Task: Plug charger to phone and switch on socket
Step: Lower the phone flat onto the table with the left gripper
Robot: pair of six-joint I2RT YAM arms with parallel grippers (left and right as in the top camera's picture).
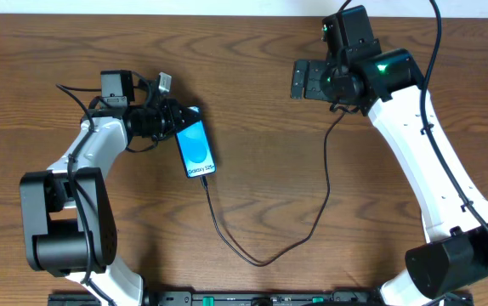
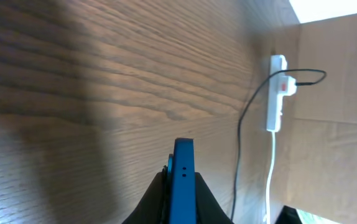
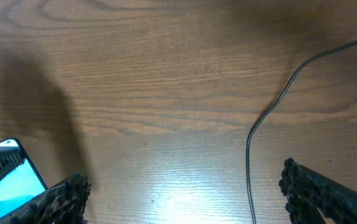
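Note:
My left gripper still holds the phone (image 1: 195,146) above the tabletop. Next, it lowers the phone until it rests on the bare wood beneath, then releases it.
The phone (image 1: 195,146) lies with its blue screen up, and my left gripper (image 1: 166,119) is shut on its upper end. The left wrist view has the phone's blue edge (image 2: 183,158) pinched between the black fingers of the left gripper (image 2: 180,182). The black charger (image 1: 327,183) runs from the phone's lower end in a loop toward the right arm. The white socket (image 2: 277,93) lies at the right table edge with the charger (image 2: 244,124) plugged into it; the overhead view does not show it. My right gripper (image 1: 305,79) is open above bare wood, and the right wrist view shows the right gripper (image 3: 185,199) with the charger (image 3: 250,149) between its fingers and the phone (image 3: 7,180) at lower left.
A white cord (image 2: 270,180) trails from the socket toward the near side. A cardboard wall (image 2: 334,143) stands behind the socket at the table edge. Both arm bases sit at the front edge of the wooden table (image 1: 252,51).

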